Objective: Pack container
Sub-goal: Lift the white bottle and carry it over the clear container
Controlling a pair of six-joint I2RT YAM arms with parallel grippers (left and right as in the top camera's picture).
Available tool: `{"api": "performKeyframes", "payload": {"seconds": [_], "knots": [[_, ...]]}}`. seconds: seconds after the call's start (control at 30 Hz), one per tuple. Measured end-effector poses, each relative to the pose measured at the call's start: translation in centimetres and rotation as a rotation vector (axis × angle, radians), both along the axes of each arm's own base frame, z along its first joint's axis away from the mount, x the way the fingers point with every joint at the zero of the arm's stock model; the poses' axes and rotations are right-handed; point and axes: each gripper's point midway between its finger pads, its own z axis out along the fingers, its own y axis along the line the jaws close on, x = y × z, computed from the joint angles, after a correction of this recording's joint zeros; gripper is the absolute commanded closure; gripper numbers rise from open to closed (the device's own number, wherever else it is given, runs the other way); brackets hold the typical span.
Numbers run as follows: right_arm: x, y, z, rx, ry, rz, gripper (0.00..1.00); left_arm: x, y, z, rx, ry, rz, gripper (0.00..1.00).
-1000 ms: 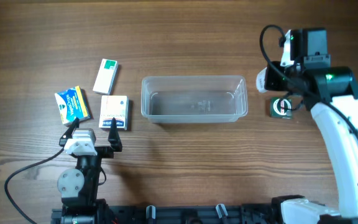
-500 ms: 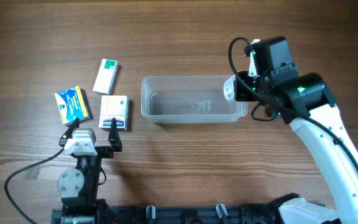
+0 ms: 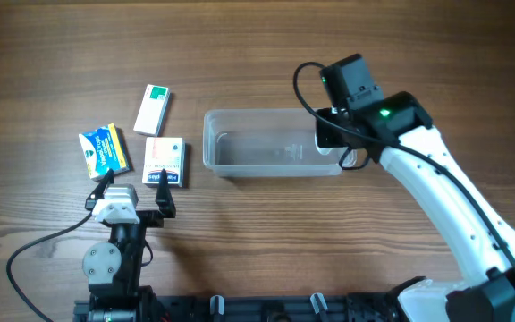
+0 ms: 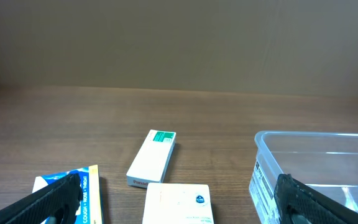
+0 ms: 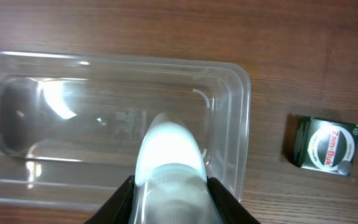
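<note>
The right gripper moves down into the container's end nearest the Zam-Buk box and releases the white bottle (image 5: 168,146) next, since the bottle's tip already points inside the tub.
The clear plastic container (image 3: 275,115) lies in the middle of the table; it also shows in the right wrist view (image 5: 243,118) and the left wrist view (image 4: 328,163). My right gripper (image 3: 329,136) is shut on a white bottle (image 5: 168,146) and holds it over the container's right end, tip pointing into the tub. My left gripper (image 3: 135,181) is open and empty, just in front of a white box with blue print (image 3: 164,161). In the left wrist view that box (image 4: 178,202) lies between the open fingers (image 4: 48,202).
A white box with a green end (image 3: 152,109) and a blue and yellow box (image 3: 105,151) lie left of the container. A dark green Zam-Buk box (image 5: 325,142) lies on the table right of the container; my right arm hides it in the overhead view.
My right gripper has moved left with the white bottle, from beside the green box to over the container's right end. The left arm has not moved.
</note>
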Motion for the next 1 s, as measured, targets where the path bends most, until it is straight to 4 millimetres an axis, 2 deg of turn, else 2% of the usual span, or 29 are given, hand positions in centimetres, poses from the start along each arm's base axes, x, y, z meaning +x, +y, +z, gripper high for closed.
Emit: {"api": "performKeyframes", "payload": {"seconds": [0.27, 0.53, 1.0], "knots": [[0.7, -1.0, -1.5, -0.081, 0.015, -0.036, 0.76, 0.0, 0.0, 0.0, 0.000, 0.000, 0.000, 0.00], [1.5, -1.2, -2.5, -0.108, 0.016, -0.047, 0.75, 0.0, 0.0, 0.0, 0.000, 0.000, 0.000, 0.00], [2.2, -1.2, -3.2, -0.124, 0.004, -0.055, 0.75, 0.0, 0.0, 0.0, 0.000, 0.000, 0.000, 0.00]]}}
